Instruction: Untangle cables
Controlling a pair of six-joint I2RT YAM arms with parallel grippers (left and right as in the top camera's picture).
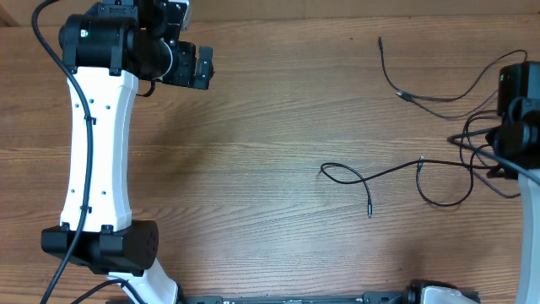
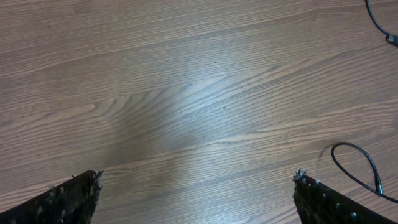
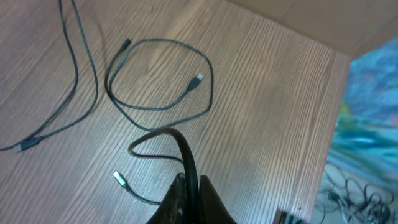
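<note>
My right gripper moves toward the right in the overhead view next and releases the black cable over bare wood past the loop [image 3: 264,102], since it crosses other cables.
Thin black cables lie on the right half of the wooden table. One cable [image 1: 363,177] loops at mid-table and ends in a small plug [image 1: 369,211]. Another cable [image 1: 422,97] curves across the far right. In the right wrist view my right gripper [image 3: 189,190] is shut on a black cable [image 3: 180,146] above the table. Beyond it lie a cable loop [image 3: 155,74] and a silver-tipped plug [image 3: 119,179]. My left gripper [image 2: 196,199] is open and empty over bare wood at the far left [image 1: 202,67], well away from the cables. A cable bend [image 2: 357,165] shows at its lower right.
The left arm [image 1: 97,135] stretches along the table's left side. The right arm [image 1: 519,110] stands at the right edge among the thin black cables. The table's far edge [image 3: 336,50] and clutter beyond it show in the right wrist view.
</note>
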